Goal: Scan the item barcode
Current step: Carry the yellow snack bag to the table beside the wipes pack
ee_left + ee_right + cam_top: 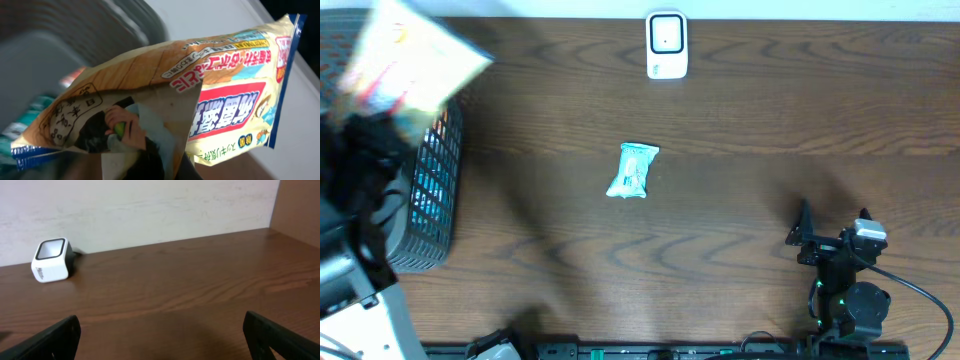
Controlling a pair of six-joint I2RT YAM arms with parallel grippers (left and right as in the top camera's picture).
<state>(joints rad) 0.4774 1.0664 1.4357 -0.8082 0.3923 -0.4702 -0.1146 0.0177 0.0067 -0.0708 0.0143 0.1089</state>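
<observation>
The robot needs to swing its left gripper across, lower the item and let it go, since open tabletop [698, 184] beside the teal packet is below that gripper and to its right in the overhead view.
The item, a large yellow packet [412, 58] with Japanese print, hangs in the air over the basket at the far left. My left gripper [388, 112] is shut on its lower edge. In the left wrist view the packet [200, 85] fills the frame above my dark fingers [170, 162], and no barcode shows on the side facing me. The white scanner [667, 45] stands at the table's far edge in the middle, and the right wrist view has that scanner [50, 260] at its left. My right gripper [833, 222] rests near the front right, open, with nothing between its fingers [55, 337].
A dark mesh basket [435, 190] stands at the left edge of the table, with coloured packets inside it. A small teal packet [633, 170] lies in the middle of the table. A pale wall [150, 205] rises behind the scanner.
</observation>
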